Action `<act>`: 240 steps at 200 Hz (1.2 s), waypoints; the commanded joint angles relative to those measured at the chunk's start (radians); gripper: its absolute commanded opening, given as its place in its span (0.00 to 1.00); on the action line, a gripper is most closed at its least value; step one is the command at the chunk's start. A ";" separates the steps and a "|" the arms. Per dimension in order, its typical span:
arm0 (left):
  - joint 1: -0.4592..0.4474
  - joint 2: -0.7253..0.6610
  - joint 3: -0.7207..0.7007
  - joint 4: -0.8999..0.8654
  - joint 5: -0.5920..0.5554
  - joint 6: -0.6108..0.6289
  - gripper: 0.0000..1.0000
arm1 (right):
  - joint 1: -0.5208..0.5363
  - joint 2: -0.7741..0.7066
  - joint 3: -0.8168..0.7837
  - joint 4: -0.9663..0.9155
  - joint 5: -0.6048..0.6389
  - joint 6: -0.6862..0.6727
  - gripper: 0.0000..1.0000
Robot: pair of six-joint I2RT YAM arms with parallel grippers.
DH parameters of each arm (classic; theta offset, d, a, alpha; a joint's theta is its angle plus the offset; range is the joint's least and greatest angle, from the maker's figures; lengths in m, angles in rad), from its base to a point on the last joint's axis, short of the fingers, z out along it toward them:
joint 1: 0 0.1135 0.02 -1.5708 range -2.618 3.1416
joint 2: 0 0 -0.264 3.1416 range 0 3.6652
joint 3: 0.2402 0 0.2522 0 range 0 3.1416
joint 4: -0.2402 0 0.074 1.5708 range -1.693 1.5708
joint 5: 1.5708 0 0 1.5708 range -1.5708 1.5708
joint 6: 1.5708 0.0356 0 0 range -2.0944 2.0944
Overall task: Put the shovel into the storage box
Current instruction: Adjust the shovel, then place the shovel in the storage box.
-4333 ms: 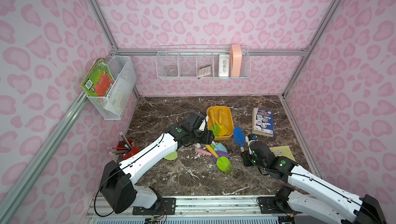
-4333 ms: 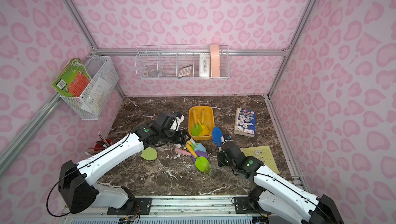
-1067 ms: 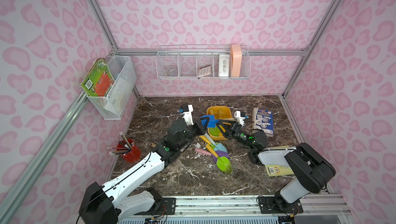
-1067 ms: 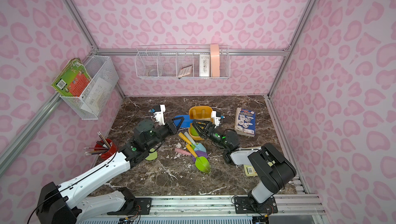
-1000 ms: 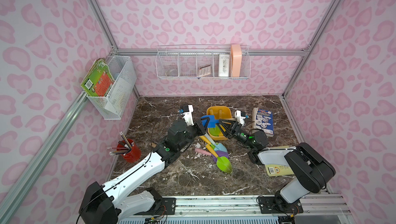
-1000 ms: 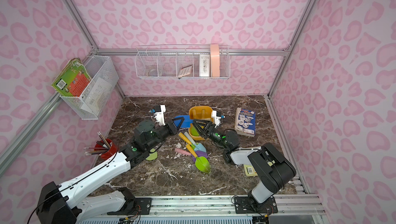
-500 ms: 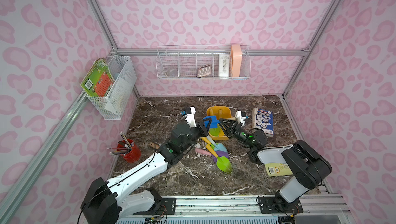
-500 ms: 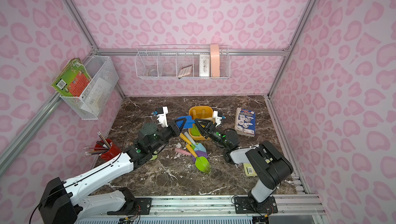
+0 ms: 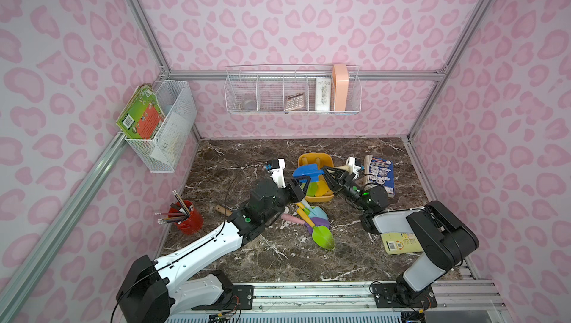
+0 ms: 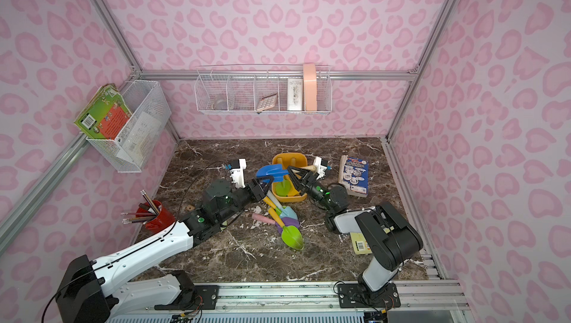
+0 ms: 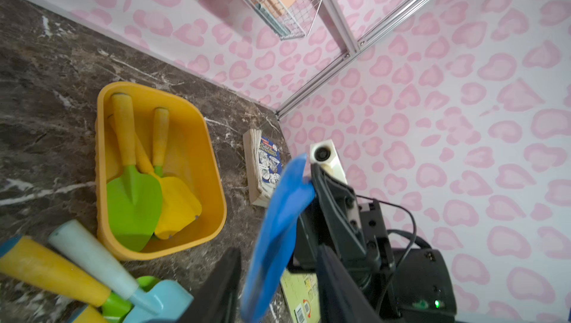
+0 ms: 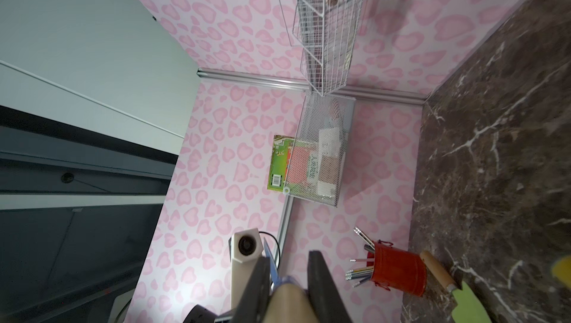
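My right gripper swings outward next and turns the crosswise blue shovel along the storage box's length. It then lowers the shovel on top and releases, as the green shovel [image 10: 283, 188] lies below.
A blue shovel [image 9: 306, 171] hangs in the air over the near end of the yellow-orange storage box [image 9: 315, 156], seen in both top views. My right gripper [image 9: 329, 176] is shut on its tan handle [image 12: 287, 299]. My left gripper [image 11: 278, 284] is open, and the blue blade [image 11: 278, 228] stands between its jaws with a gap on each side. A green shovel [image 11: 133, 207] and a yellow one [image 11: 176, 204] lie inside the storage box [image 11: 197, 151].
Several loose shovels [image 9: 312, 216] lie on the marble just in front of the box. A book [image 9: 378, 176] lies right of the box and a yellow-green card [image 9: 398, 242] under the right arm. A red pencil cup [image 9: 188, 218] stands at the left. Wire baskets [image 9: 293, 93] hang on the walls.
My right gripper has closed on the shovel's handle. My left gripper, which held the blade, has opened. The shovel stays above the box's near end.
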 commanded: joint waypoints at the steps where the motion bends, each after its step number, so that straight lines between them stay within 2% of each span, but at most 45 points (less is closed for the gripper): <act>1: 0.003 -0.050 0.012 -0.172 -0.054 0.044 0.62 | -0.043 -0.036 0.012 -0.167 -0.072 -0.130 0.11; 19: 0.006 -0.123 0.014 -0.310 -0.125 0.073 0.66 | -0.091 -0.078 0.051 -0.425 -0.158 -0.276 0.11; 38: 0.009 -0.195 0.012 -0.419 -0.177 0.115 0.66 | -0.128 -0.091 0.165 -0.813 -0.235 -0.514 0.11; 60: 0.020 -0.250 0.006 -0.498 -0.207 0.134 0.65 | -0.150 -0.070 0.291 -1.137 -0.220 -0.757 0.11; 84: 0.032 -0.275 -0.010 -0.527 -0.203 0.128 0.65 | -0.172 0.005 0.456 -1.413 -0.193 -0.979 0.11; 143: 0.046 -0.242 -0.021 -0.519 -0.150 0.120 0.63 | -0.181 0.199 0.768 -1.770 -0.145 -1.300 0.10; 194: 0.061 -0.207 -0.036 -0.489 -0.104 0.104 0.62 | -0.172 0.340 0.973 -1.916 -0.134 -1.403 0.12; 240: 0.075 -0.208 -0.051 -0.486 -0.089 0.098 0.60 | -0.165 0.452 1.114 -2.007 -0.217 -1.453 0.14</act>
